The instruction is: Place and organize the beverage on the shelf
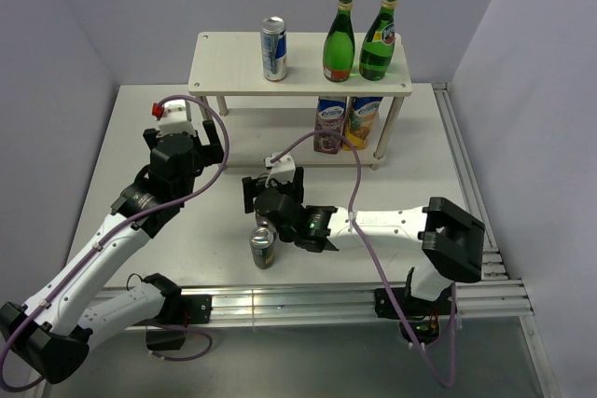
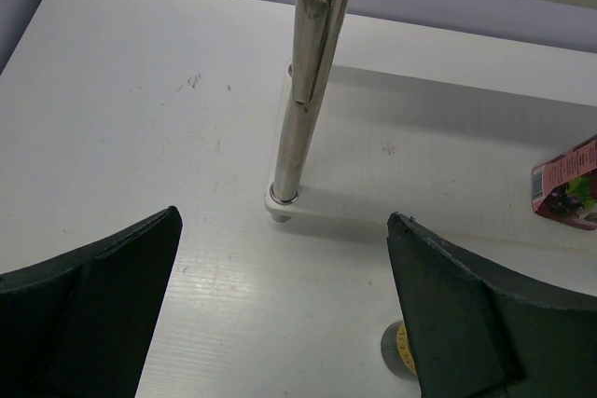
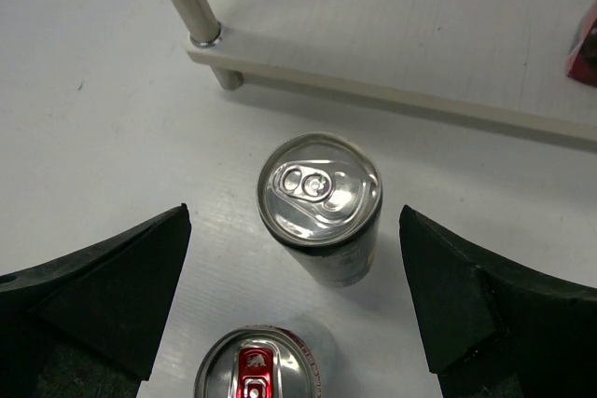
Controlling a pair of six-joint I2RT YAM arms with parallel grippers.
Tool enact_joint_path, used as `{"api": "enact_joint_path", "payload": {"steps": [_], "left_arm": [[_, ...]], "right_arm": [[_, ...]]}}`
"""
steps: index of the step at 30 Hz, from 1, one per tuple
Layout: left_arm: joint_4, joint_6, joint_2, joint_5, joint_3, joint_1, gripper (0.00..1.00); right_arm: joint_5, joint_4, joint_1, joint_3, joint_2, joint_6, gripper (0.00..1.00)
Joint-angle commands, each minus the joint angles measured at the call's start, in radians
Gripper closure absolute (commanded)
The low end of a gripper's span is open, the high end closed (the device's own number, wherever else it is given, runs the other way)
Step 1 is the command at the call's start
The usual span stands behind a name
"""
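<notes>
My right gripper will go down around the upper part of the dark can (image 3: 322,202) next, because the can's lid is still below my open fingers.
The shelf (image 1: 224,67) stands at the back. Its top board carries a blue-and-silver can (image 1: 273,48) and two green bottles (image 1: 339,41) (image 1: 378,39). My right gripper (image 1: 270,204) hangs open over two cans on the table. In the right wrist view a dark can (image 3: 322,207) stands between the open right gripper (image 3: 294,216) fingers without touching them, and a red-tabbed can (image 3: 254,365) stands nearer. My left gripper (image 1: 191,135) is open and holds nothing. In the left wrist view the left gripper (image 2: 282,230) faces the shelf's front left leg (image 2: 303,90).
Two juice cartons (image 1: 329,125) (image 1: 362,123) stand on the shelf's lower board (image 3: 392,95). One carton's corner (image 2: 567,195) shows at the right of the left wrist view. A small grey and yellow round thing (image 2: 395,353) peeks out beside the left gripper's right finger.
</notes>
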Motion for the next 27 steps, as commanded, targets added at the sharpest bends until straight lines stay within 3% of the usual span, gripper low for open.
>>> {"api": "enact_joint_path", "payload": {"steps": [1, 13, 18, 21, 25, 27], "left_arm": [[0.013, -0.012, -0.011, 0.022, 0.042, 0.01, 0.01], [0.013, -0.015, -0.017, 0.021, 0.04, 0.011, 0.01], [0.013, -0.017, -0.009, 0.019, 0.042, 0.011, 0.01], [0.011, -0.015, -0.007, 0.018, 0.042, 0.011, 0.01], [0.013, -0.015, -0.006, 0.015, 0.04, 0.011, 0.01], [0.013, -0.014, -0.006, 0.012, 0.04, 0.011, 0.01]], "right_arm": [[-0.01, -0.024, -0.005, 0.049, 0.029, 0.069, 0.0], [-0.003, 0.035, -0.048, 0.04, 0.116, 0.077, 0.0], [-0.003, 0.054, -0.075, 0.049, 0.156, 0.082, 0.09], [-0.003, 0.059, -0.086, 0.056, 0.173, 0.082, 0.21], [-0.018, 0.066, -0.103, 0.063, 0.185, 0.071, 0.53], [-0.026, 0.065, -0.108, 0.064, 0.187, 0.068, 0.61]]}}
